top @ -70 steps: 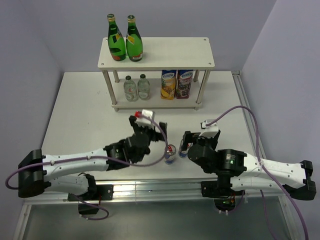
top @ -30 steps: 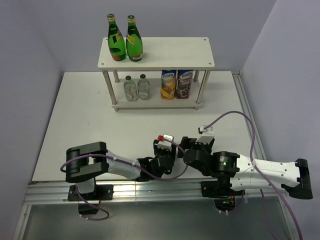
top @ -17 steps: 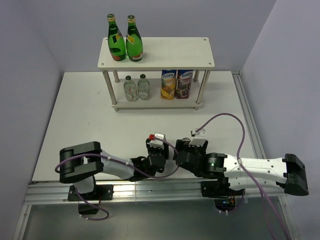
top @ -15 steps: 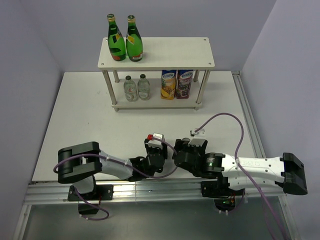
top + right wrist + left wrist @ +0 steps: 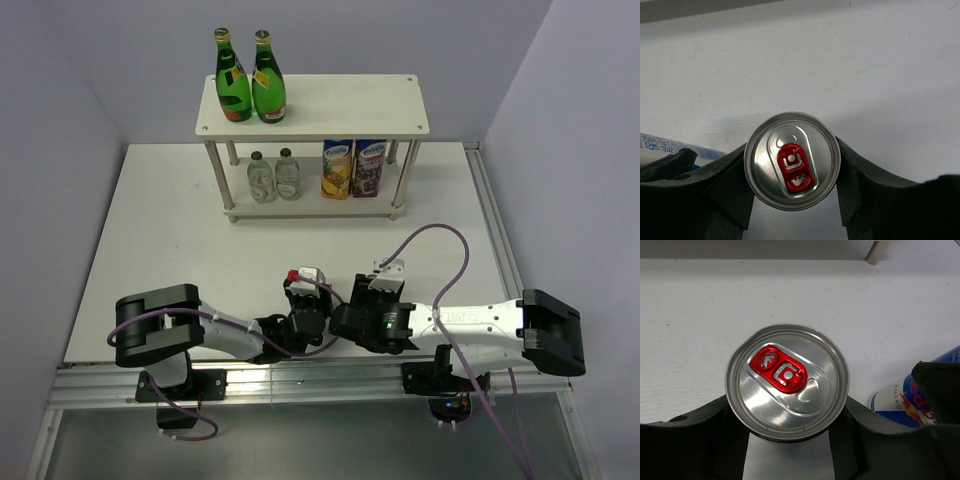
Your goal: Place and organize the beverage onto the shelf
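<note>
The robot's right gripper will move up and outward next and let go of the can at the top board's bare end [image 5: 388, 107], which is above and outward of the right gripper.
Two slim blue-silver cans stand side by side near the table's front edge. In the left wrist view my left gripper [image 5: 788, 415] is shut on one can [image 5: 787, 381], its jaws pressed against both sides; the other can [image 5: 900, 397] shows at the right. My right gripper [image 5: 792, 167] is shut on that second can [image 5: 792, 160]. From above, the left gripper [image 5: 303, 300] and right gripper [image 5: 370, 305] cover both cans. Two green bottles [image 5: 250, 90] stand on the shelf [image 5: 340, 105] top board, and two clear bottles [image 5: 273, 174] on its lower board.
Two juice cartons [image 5: 353, 167] stand on the shelf's lower board, right of the clear bottles. The right half of the top board is bare. A metal rail [image 5: 300, 375] runs along the table's near edge just behind both wrists.
My right gripper has shut on its can. Both grippers have moved down, and the right arm's elbow has swung in.
</note>
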Tool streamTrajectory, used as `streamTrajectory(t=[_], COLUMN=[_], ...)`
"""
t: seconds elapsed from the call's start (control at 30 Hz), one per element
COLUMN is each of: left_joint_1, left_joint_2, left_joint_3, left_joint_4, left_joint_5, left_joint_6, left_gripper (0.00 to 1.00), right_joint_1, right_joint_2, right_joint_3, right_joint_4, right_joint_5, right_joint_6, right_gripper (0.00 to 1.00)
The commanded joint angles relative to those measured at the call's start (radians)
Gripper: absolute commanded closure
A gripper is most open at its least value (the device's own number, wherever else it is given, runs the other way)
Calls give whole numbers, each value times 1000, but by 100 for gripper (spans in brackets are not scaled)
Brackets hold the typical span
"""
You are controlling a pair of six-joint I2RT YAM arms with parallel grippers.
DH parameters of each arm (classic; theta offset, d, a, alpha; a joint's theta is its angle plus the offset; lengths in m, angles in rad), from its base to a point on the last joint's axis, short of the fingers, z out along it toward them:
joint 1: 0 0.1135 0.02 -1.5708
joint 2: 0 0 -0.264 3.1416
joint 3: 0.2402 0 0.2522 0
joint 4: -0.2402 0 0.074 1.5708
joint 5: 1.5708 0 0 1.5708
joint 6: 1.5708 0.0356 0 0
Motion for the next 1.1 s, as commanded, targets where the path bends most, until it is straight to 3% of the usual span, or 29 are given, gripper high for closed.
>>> streamTrajectory(t=[0.0,0.03,0.07,0.27,0.33,0.4,0.5,0.53,0.57,0.73,0.83,1.07], left_joint_1=[3,3,3,3,1,-2,-8,-8,-11,-25,-34,-54], left_joint_2=[48,51,52,77,92,103,118,123,127,161,190,247], left_joint_3=[-23,-26,-28,-39,-36,-37,-36,-36,-33,-11,7,36], left_joint_4=[-37,-28,-24,7,9,16,30,33,35,48,53,84], left_joint_5=[27,28,30,39,40,39,40,42,44,48,50,63], left_joint_6=[-19,-19,-21,-33,-39,-41,-41,-39,-39,-30,-26,-9], left_gripper=[100,100,100,100,100,100,100,100,100,100,100,100], right_joint_1=[2,1,2,1,-7,-40,-123,-154,-189,-456,-490,-619], right_joint_2=[26,29,27,-17,-37,-77,-163,-184,-207,-113,-34,177], right_joint_3=[64,75,91,313,425,521,554,555,565,828,940,1322], right_joint_4=[-28,-51,-68,-309,-338,-287,79,250,284,243,301,185], right_joint_5=[93,96,99,196,243,257,178,135,30,-172,-164,-295], right_joint_6=[70,66,66,41,-62,-193,-768,-851,-900,-1029,-1132,-1102], right_gripper=[76,87,90,100,100,100,100,100,100,100,100,100])
